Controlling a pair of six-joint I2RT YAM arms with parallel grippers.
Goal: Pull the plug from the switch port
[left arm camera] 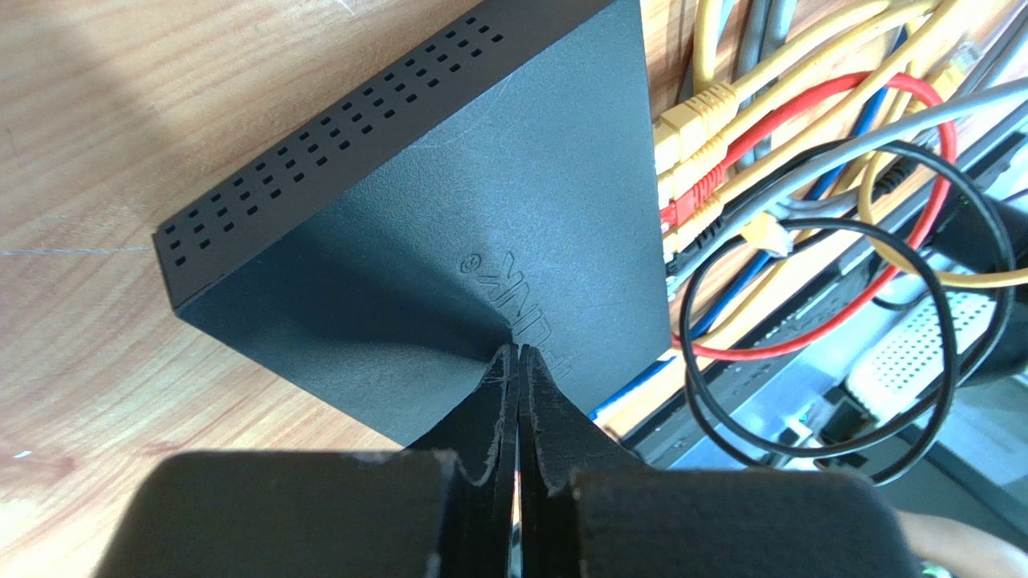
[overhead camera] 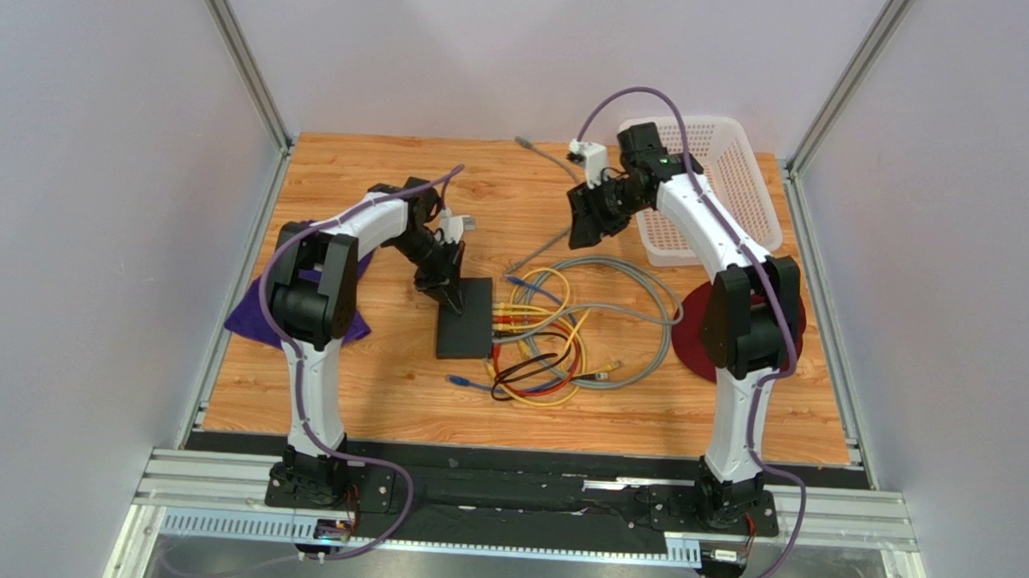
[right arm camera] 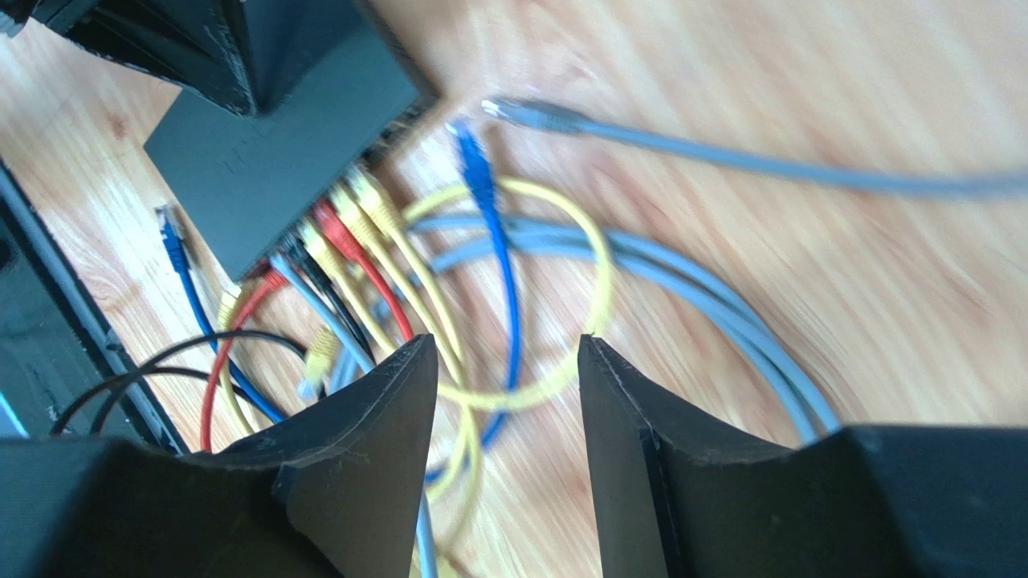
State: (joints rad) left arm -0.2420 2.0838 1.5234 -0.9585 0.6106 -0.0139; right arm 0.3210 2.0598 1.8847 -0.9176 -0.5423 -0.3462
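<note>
The thin blue cable (overhead camera: 567, 308) (right arm camera: 494, 426) is below and back from my right gripper, so next my right gripper will move down and back to where the cable comes out from under the yellow loop that covers it.
The flat black switch (overhead camera: 465, 321) lies mid-table, its sockets facing right. Yellow plugs (left arm camera: 690, 118) and a red plug (left arm camera: 685, 211) sit in its ports, with their cables tangled beside it. My left gripper (overhead camera: 444, 290) is shut and empty, its tips resting on the switch's top (left arm camera: 483, 205) near the embossed logo. My right gripper (overhead camera: 588, 214) is open and empty, held above the table behind and to the right of the cables. In the right wrist view it (right arm camera: 507, 349) looks down on the switch (right arm camera: 278, 145) and the plugged yellow (right arm camera: 368, 205) and red (right arm camera: 328, 223) plugs.
A loose blue plug (right arm camera: 465, 139) and a loose grey plug (right arm camera: 531, 114) lie behind the tangle. A white basket (overhead camera: 707, 180) stands back right, with a dark red disc (overhead camera: 694, 336) under the right arm. A purple cloth (overhead camera: 251, 314) lies left.
</note>
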